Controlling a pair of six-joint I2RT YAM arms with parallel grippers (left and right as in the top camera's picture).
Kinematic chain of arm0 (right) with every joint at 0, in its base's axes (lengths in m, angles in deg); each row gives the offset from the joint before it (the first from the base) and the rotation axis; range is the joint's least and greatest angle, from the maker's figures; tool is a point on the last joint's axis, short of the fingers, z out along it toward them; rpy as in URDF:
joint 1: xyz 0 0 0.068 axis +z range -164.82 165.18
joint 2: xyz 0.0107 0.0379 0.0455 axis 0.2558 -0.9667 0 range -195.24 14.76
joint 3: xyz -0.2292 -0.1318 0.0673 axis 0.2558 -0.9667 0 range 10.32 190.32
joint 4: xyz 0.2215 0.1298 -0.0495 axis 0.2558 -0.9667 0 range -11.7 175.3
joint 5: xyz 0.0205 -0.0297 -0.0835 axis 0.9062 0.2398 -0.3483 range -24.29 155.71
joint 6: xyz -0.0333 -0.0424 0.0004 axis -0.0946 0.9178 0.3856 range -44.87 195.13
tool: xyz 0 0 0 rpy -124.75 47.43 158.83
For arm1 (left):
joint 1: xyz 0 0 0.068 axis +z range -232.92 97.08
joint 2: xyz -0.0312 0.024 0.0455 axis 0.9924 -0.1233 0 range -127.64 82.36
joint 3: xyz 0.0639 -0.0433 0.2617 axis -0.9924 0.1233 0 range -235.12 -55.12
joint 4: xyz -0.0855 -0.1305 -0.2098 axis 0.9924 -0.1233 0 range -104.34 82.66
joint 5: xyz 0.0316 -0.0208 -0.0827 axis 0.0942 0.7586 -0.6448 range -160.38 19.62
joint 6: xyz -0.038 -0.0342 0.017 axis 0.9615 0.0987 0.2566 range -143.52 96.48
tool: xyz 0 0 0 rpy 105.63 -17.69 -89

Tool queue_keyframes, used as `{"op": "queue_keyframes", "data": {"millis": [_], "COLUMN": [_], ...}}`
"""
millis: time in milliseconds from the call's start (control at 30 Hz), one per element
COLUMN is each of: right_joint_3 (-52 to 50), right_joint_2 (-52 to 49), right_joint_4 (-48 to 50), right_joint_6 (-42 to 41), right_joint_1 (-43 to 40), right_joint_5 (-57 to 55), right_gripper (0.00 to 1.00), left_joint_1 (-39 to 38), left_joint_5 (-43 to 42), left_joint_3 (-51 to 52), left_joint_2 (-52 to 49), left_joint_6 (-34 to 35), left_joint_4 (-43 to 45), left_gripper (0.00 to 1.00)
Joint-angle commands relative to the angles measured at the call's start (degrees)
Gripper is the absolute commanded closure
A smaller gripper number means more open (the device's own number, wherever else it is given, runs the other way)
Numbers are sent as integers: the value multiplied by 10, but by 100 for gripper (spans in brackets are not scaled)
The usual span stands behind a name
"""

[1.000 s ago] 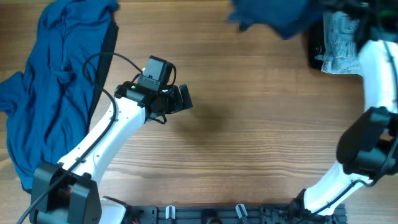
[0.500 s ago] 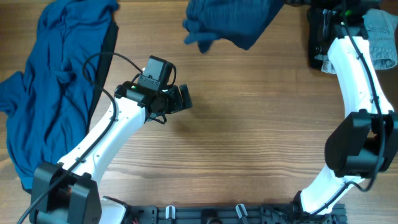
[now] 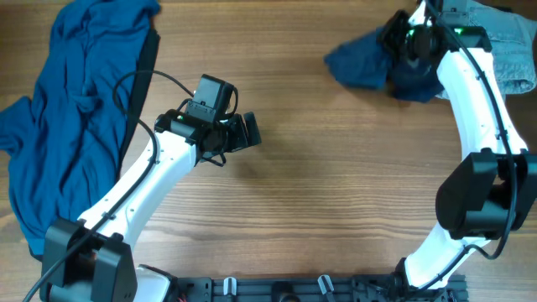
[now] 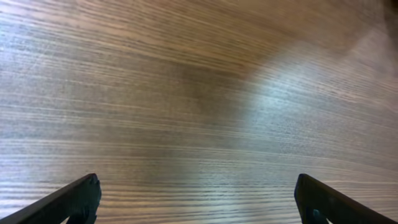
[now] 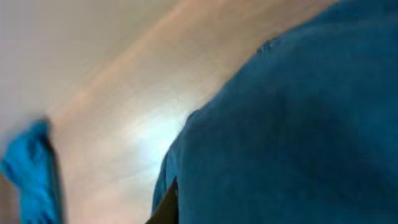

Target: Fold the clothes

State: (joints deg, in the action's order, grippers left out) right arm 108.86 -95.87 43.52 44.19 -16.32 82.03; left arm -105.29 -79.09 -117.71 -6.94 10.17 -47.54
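Note:
The right gripper will next come down and release the garment on the clear bare wood, which is below the gripper, back and to its left in the overhead view.
A dark blue garment (image 3: 362, 64) hangs from my right gripper above the wooden table at the far right. My right gripper (image 3: 404, 44) is shut on its right side. In the right wrist view this garment (image 5: 298, 124) fills most of the frame and hides the jaws except one dark finger edge. My left gripper (image 3: 248, 132) is open and empty over bare wood at the centre left. Its two fingertips show far apart in the left wrist view (image 4: 199, 199). A large crumpled blue pile of clothes (image 3: 75, 109) lies at the far left.
A light denim garment (image 3: 513, 50) lies at the far right corner, behind the right arm. The blue pile shows small at the left edge of the right wrist view (image 5: 25, 168). The left arm's base and a black rail sit at the near edge.
The right arm swung the dark blue garment from the far edge, first leftward, then down and right, still above the table. The left arm has not moved.

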Motion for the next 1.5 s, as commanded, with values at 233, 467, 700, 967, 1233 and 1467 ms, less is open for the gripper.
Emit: {"op": "queue_keyframes", "data": {"millis": [233, 467, 700, 967, 1233, 1467], "right_joint_3": [9, -18, -227, -243, -243, -351], "right_joint_2": [10, 10, 10, 21, 165, 166], "right_joint_4": [-265, -322, -196, -168, -200, -142], "right_joint_6": [139, 50, -48, -87, -66, -181], "right_joint_1": [78, 119, 119, 96, 39, 37], "right_joint_5": [-92, -139, -107, -122, -148, -121], "right_gripper": [96, 95, 96, 88, 0, 0], "left_joint_1": [3, 3, 3, 3, 3, 3], "left_joint_5": [-4, -4, -4, -4, -4, -4], "left_joint_3": [4, 4, 4, 4, 4, 4], "left_joint_2": [4, 4, 4, 4, 4, 4], "left_joint_6": [-3, -3, -3, -3, -3, -3], "left_joint_4": [1, 1, 3, 5, 8, 7], "left_gripper": [0, 0, 0, 0, 0, 0]}}
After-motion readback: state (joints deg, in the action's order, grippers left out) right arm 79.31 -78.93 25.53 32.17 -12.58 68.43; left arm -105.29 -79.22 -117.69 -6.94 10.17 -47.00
